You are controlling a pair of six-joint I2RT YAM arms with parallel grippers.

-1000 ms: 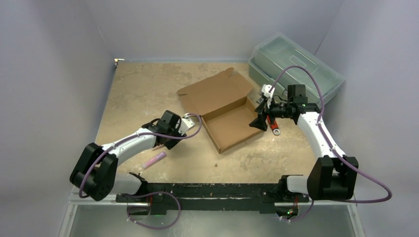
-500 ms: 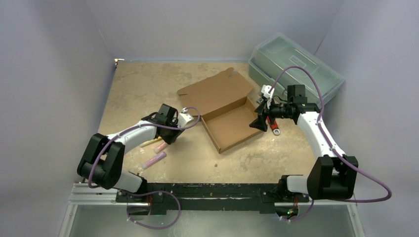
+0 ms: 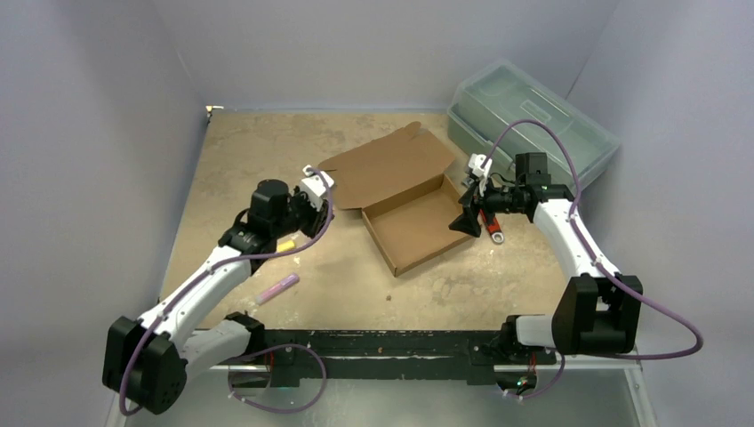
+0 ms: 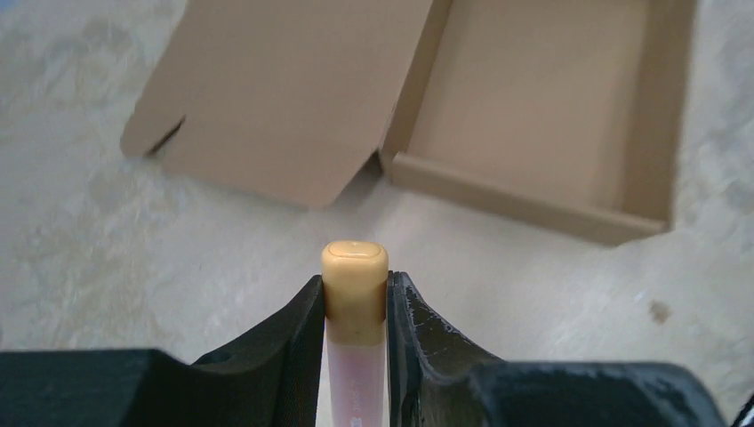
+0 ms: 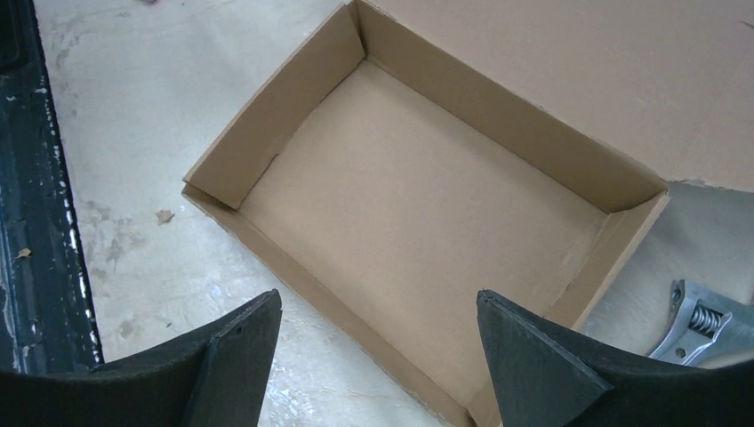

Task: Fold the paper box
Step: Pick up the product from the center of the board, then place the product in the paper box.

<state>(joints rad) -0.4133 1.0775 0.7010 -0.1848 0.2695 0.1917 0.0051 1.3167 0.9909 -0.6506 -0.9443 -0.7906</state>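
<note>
My left gripper should next carry the marker over the box's empty bottom, lower it and let go. That bottom is below my gripper and to its right in the top view.
The paper box (image 3: 411, 212) is brown cardboard, a shallow tray with its lid (image 3: 389, 167) lying open flat behind it; the tray (image 4: 533, 116) (image 5: 418, 205) has nothing in it. My left gripper (image 3: 300, 224) (image 4: 355, 289) hovers left of the box, shut on a pink marker with a yellow cap (image 4: 355, 276) that sticks out past the fingertips. My right gripper (image 3: 467, 218) (image 5: 378, 302) hangs open over the tray's right side, with nothing between its fingers.
A second pink marker (image 3: 277, 286) lies on the table near the left arm. A red-handled adjustable wrench (image 3: 492, 227) (image 5: 698, 320) rests right of the box. A translucent grey-green toolbox (image 3: 533, 116) stands at the back right.
The left gripper closed on the yellow-capped marker by the table's left side, lifted it and swung back toward the box lid. The right arm has not moved.
</note>
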